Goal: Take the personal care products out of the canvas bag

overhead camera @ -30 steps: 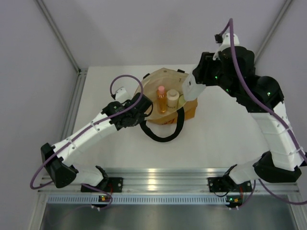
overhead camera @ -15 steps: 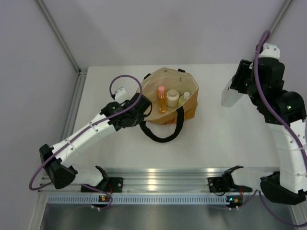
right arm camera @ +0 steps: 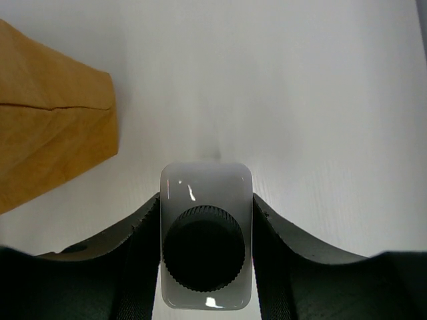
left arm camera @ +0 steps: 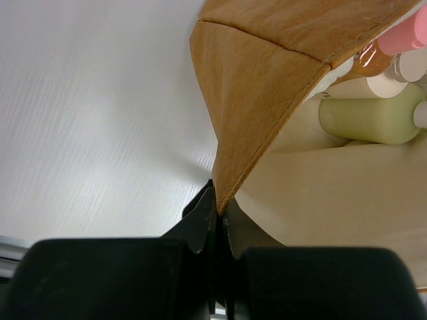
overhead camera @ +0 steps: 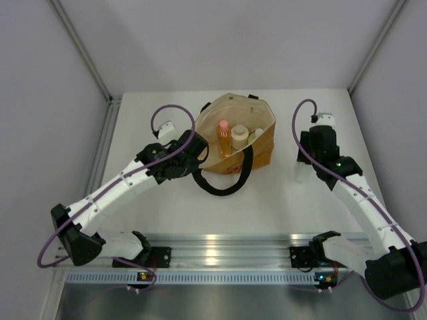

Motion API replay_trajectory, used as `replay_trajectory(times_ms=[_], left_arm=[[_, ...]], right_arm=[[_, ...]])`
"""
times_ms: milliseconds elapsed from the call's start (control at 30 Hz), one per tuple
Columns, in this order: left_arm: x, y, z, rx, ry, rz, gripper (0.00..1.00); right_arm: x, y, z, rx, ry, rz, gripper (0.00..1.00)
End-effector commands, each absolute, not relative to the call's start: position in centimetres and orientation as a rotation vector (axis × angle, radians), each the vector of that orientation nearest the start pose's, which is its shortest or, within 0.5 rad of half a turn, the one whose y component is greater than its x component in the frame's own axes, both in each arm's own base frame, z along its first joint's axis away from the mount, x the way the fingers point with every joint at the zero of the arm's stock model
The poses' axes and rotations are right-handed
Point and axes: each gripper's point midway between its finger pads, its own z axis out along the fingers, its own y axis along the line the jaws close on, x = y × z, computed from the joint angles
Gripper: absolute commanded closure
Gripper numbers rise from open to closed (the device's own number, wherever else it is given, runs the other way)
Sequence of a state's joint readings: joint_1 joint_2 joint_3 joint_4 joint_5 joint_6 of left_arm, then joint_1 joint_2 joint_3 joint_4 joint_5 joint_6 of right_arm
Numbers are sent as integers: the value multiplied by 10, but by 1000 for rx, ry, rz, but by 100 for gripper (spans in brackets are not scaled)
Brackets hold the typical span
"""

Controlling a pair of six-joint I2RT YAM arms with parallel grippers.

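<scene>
The tabletop beside the bag is bare. My right gripper should next move down and slightly toward the bag, and release the small white dark-capped bottle (right arm camera: 205,247) there.
The mustard-orange canvas bag (overhead camera: 265,148) stands open at the middle back of the table. Inside it stand an orange bottle with a pink cap (overhead camera: 224,137), a cream-white jar (overhead camera: 239,135) and a pale yellow-green bottle (overhead camera: 255,137). My left gripper (left arm camera: 217,208) is shut on the bag's left rim (left arm camera: 267,87) and holds the mouth open. The green bottle (left arm camera: 370,117) shows past that rim. Right of the bag, low over the table, my right gripper (right arm camera: 206,200) is shut on a small white dark-capped bottle (right arm camera: 205,247). From above, that gripper (overhead camera: 304,170) stands well apart from the bag.
The bag's black loop handle (overhead camera: 223,185) lies on the table in front of the bag. A corner of the bag (right arm camera: 47,113) shows at the left of the right wrist view. A metal rail (overhead camera: 213,250) runs along the near edge, and white walls close in both sides.
My right arm has swung from over the bag's right side out to the right and down toward the table, carrying the white bottle. The left gripper has kept its hold on the rim.
</scene>
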State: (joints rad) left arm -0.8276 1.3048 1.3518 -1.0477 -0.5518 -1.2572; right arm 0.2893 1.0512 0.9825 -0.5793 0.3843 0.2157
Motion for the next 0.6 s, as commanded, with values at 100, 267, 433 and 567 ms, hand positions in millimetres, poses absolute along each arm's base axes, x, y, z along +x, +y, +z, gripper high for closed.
replay_trajectory(times_ms=[100, 267, 433, 567], left_arm=[[254, -182, 233, -658, 2263, -233, 100], [255, -181, 234, -651, 2259, -223, 100], [257, -181, 235, -647, 2252, -216, 100], [258, -183, 237, -637, 2254, -215, 100]], right_arm=[[349, 46, 251, 120, 1850, 78, 100], [352, 48, 229, 130, 1899, 105, 100], [353, 46, 210, 162, 1988, 110, 91], [351, 42, 209, 176, 2027, 83, 55]])
